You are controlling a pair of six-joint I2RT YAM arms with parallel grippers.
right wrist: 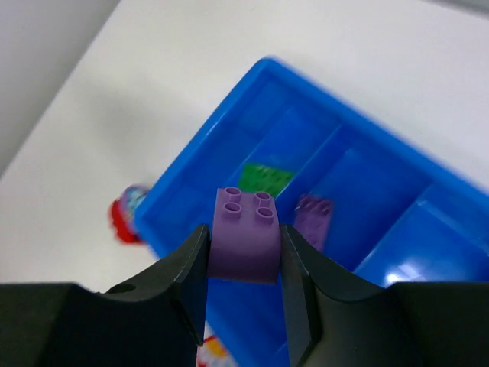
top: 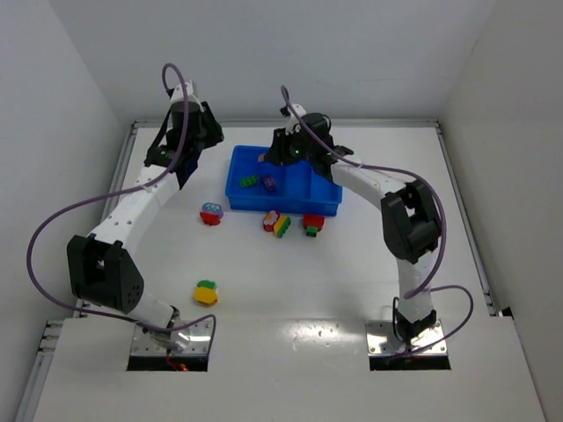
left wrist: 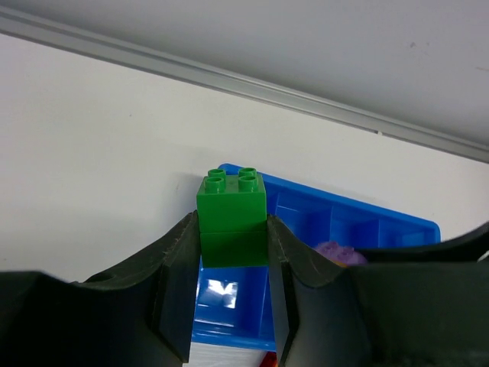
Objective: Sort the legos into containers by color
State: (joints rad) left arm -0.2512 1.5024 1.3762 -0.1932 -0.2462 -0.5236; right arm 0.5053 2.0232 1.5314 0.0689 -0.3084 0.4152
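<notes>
The tray's section with the purple brick is below the robot's right gripper, toward the right in the wrist view, so the gripper will next go down that way to release.
My left gripper (left wrist: pixel 231 238) is shut on a green lego (left wrist: pixel 231 214), a two-brick stack held studs up, just off the left end of the blue tray (left wrist: pixel 348 220). In the top view that gripper (top: pixel 186 170) hangs left of the tray (top: pixel 327 199). My right gripper (right wrist: pixel 244 252) is shut on a purple lego (right wrist: pixel 244 233) above the tray's left compartments (right wrist: pixel 367 191). A green brick (right wrist: pixel 265 178) and a purple brick (right wrist: pixel 312 218) lie in neighbouring compartments, seen from above as green brick (top: pixel 250 182) and purple brick (top: pixel 270 185).
On the table in front of the tray lie a purple-and-red piece (top: pixel 211 214), a red-yellow-green cluster (top: pixel 277 222) and a red-and-green piece (top: pixel 313 223). A yellow-and-green piece (top: pixel 206 292) sits nearer the left arm's base. White walls enclose the table.
</notes>
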